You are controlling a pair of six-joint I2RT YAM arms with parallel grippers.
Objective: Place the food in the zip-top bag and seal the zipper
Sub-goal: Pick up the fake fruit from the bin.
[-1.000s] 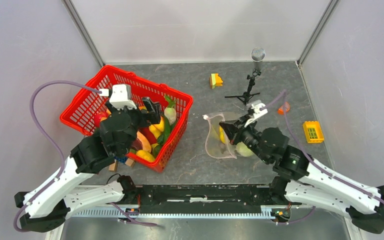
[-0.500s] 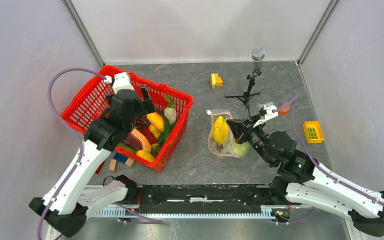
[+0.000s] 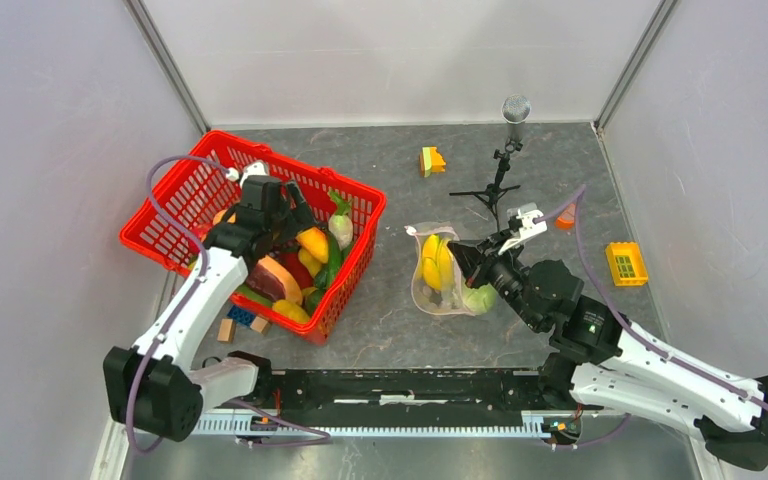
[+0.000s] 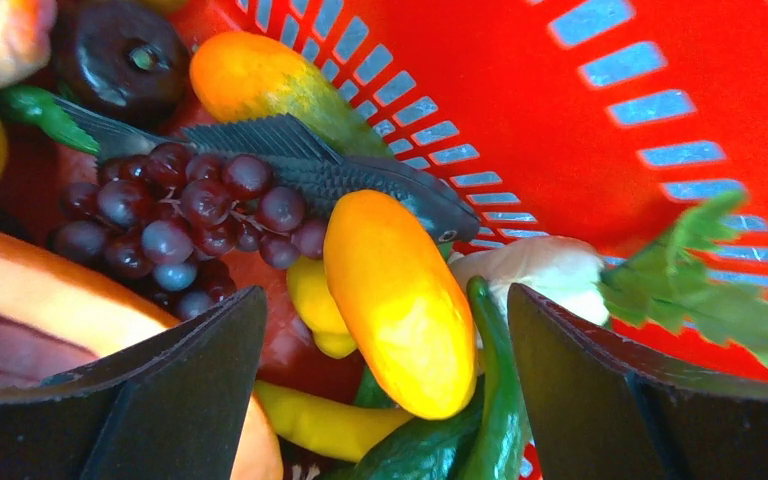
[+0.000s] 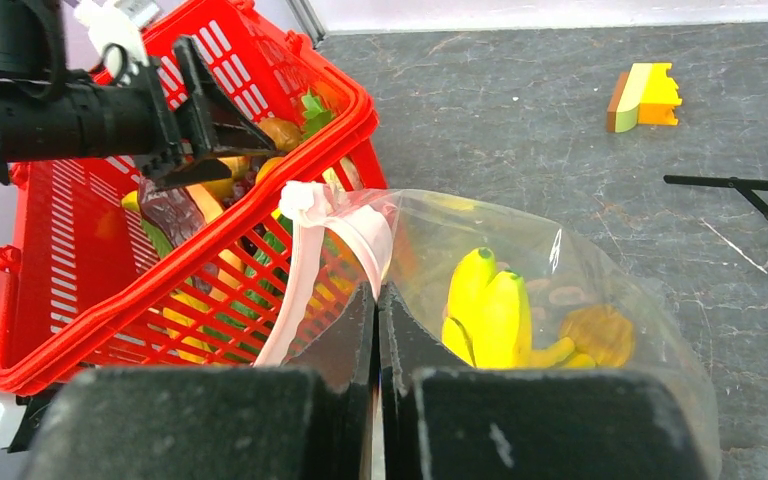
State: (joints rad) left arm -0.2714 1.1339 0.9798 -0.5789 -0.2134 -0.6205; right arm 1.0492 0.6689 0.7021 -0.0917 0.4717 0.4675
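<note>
The orange-yellow fruit [image 3: 313,243] in the red mesh basket [image 3: 175,190] lies uncovered between the open fingers. My left gripper needs to go down over it next and close on its sides.
The clear zip-top bag [image 3: 447,280] lies on the table centre-right, with yellow bananas [image 5: 488,310] and a green piece [image 3: 480,297] inside. My right gripper [image 5: 378,292] is shut on the bag's pale pink zipper [image 5: 360,232] and holds the mouth up. My left gripper [image 4: 385,330] is open over the red mesh basket [image 3: 175,190], its fingers either side of an orange-yellow fruit [image 4: 400,300]. Under it lie purple grapes [image 4: 175,205], a green pepper [image 4: 495,400], a white vegetable [image 4: 540,275] and a dark fish [image 4: 340,175].
A yellow-orange block [image 3: 431,160] lies at the back, a yellow crate [image 3: 626,263] at the right, an orange bit [image 3: 566,217] near it. A small black tripod with a microphone [image 3: 505,150] stands behind the bag. Wooden blocks [image 3: 240,320] lie in front of the basket.
My left gripper has moved back and down into the basket over the fruit. My right gripper has shifted slightly, still holding the bag's mouth up; the bananas now show in the bag.
</note>
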